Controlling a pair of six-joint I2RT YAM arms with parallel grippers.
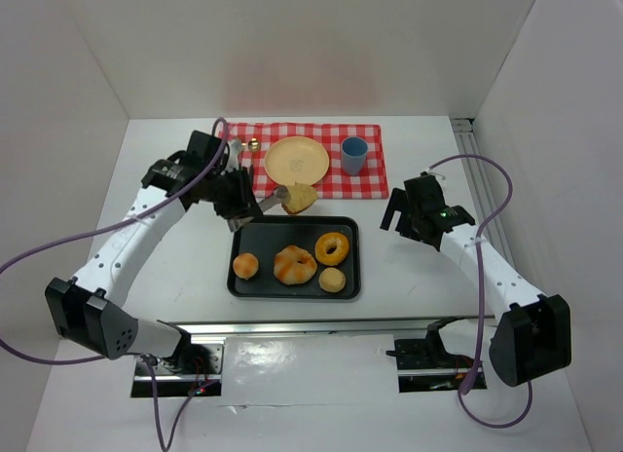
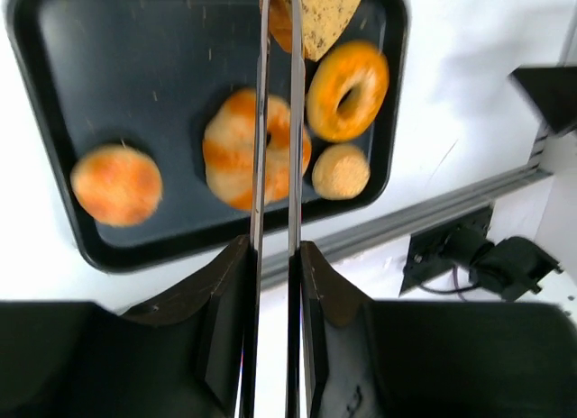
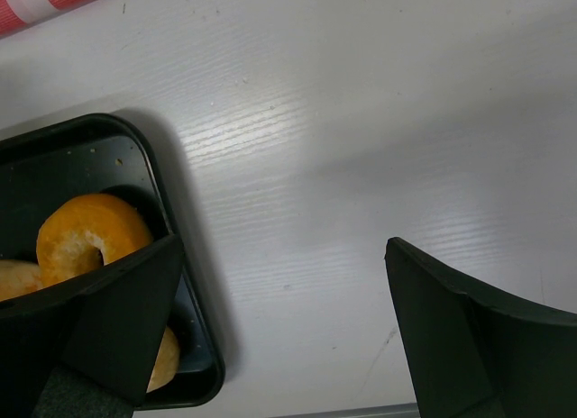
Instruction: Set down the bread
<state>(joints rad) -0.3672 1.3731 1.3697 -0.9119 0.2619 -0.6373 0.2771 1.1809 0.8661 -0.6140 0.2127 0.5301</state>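
Observation:
Next, my left gripper carries the pinched bread over the middle of the empty yellow plate [image 1: 296, 161], which lies outward, lowers the bread and opens the tongs to let it go.
A slice of seeded bread [image 1: 300, 198] [image 2: 322, 13] is pinched at the tips of metal tongs [image 1: 274, 197] [image 2: 261, 166]. It hangs over the far rim of the black tray [image 1: 234, 282] [image 2: 54, 157], by the cloth's near edge. My left gripper [image 1: 237, 201] [image 2: 275, 256] is shut on the tongs' two blades. On the tray lie a round bun [image 1: 245, 265], a twisted loaf [image 1: 294, 265], a ring doughnut [image 1: 332, 247] [image 3: 86, 233] and a small roll [image 1: 332, 280]. My right gripper [image 1: 405, 216] [image 3: 279, 287] is open over bare table, right of the tray.
A red checked cloth [image 1: 375, 182] lies behind the tray, with a yellow plate [image 1: 297, 160] and a blue cup [image 1: 353, 155] on it. White walls close in the table on three sides. A metal rail [image 1: 292, 327] runs along the near edge.

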